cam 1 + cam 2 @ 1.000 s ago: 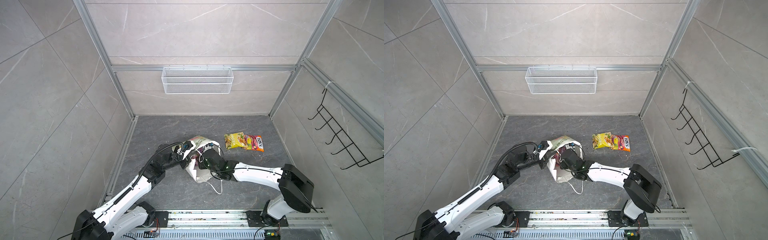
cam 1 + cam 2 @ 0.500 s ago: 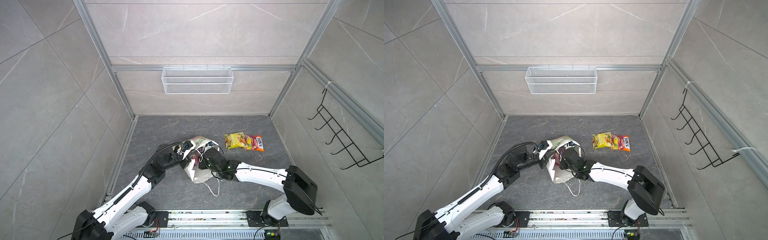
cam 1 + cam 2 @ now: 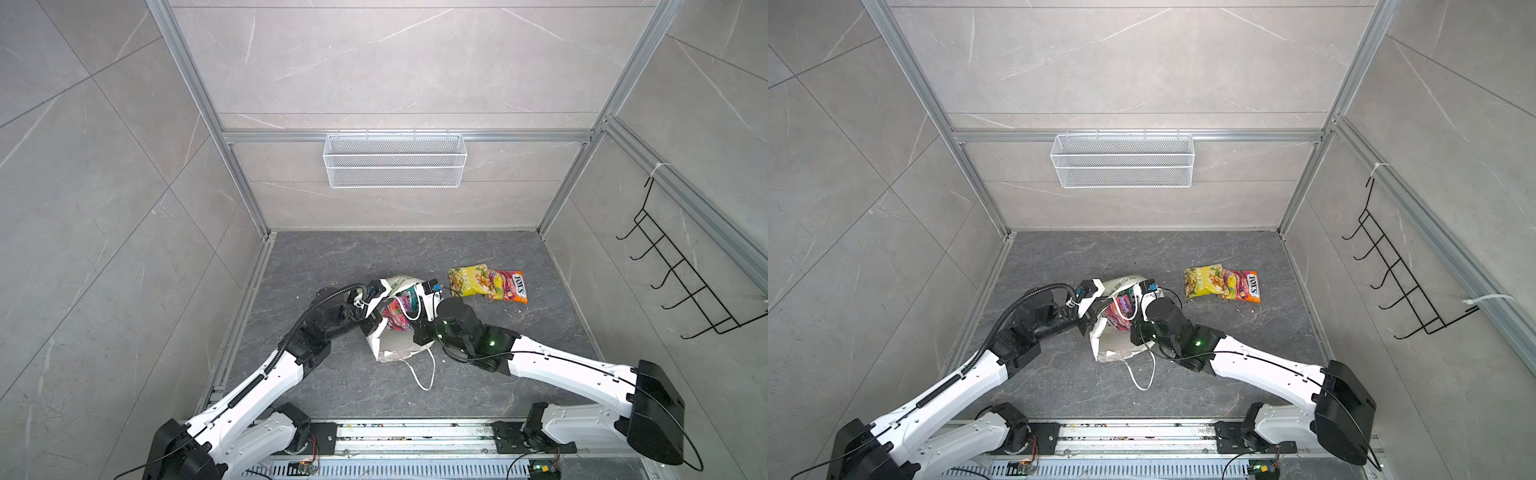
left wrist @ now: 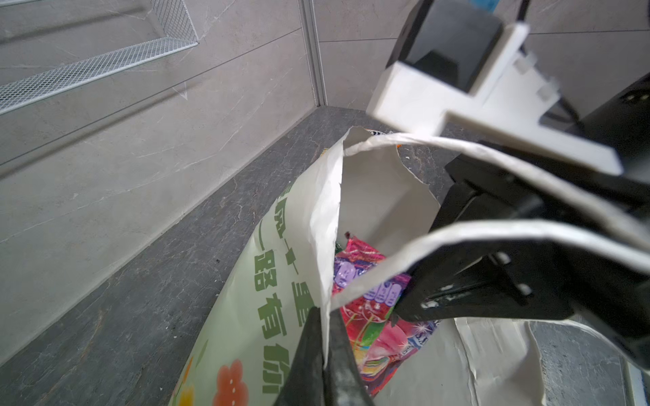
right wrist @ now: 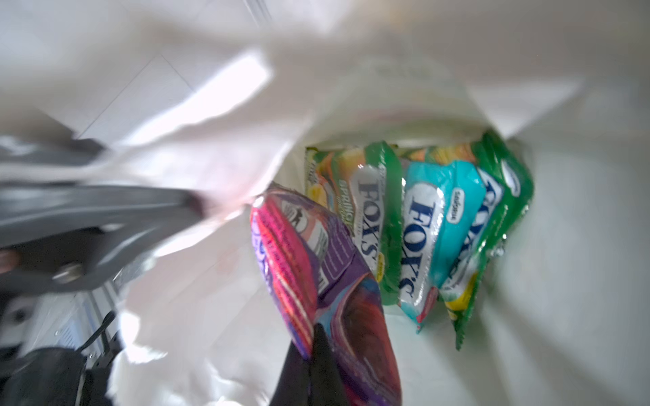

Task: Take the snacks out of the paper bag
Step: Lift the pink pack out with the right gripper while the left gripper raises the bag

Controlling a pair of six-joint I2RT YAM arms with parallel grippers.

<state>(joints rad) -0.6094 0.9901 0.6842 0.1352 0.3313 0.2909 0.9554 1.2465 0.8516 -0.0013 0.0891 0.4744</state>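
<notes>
The bag lies tipped, so next my left gripper raises the bag's rim (image 4: pixel 327 228) up and outward toward the back wall below the basket (image 4: pixel 155 135) and releases it.
The paper bag (image 3: pixel 390 345) (image 3: pixel 1113 345) lies in the middle of the floor with its mouth held up. My left gripper (image 4: pixel 325 316) (image 3: pixel 374 322) is shut on the bag's rim (image 4: pixel 327 228). My right gripper (image 5: pixel 311 337) (image 3: pixel 417 328) is inside the bag, shut on the edge of a purple snack packet (image 5: pixel 334 281) (image 4: pixel 373 316). Deeper in the bag stand a green packet (image 5: pixel 373 211), a teal one (image 5: pixel 429 228) and another green one (image 5: pixel 499 211). Two snacks lie on the floor to the right of the bag: a yellow packet (image 3: pixel 467 280) (image 3: pixel 1202 281) and an orange-pink one (image 3: pixel 509 286) (image 3: pixel 1244 284).
A white wire-mesh basket (image 3: pixel 395 166) hangs on the back wall. A black hook rack (image 3: pixel 681 282) is on the right wall. The bag's loose cord handle (image 3: pixel 424 370) trails on the floor towards the front rail (image 3: pixel 415 432).
My right gripper has drawn back a little towards the bag's mouth and closed on the purple packet. The left gripper keeps its hold on the rim.
</notes>
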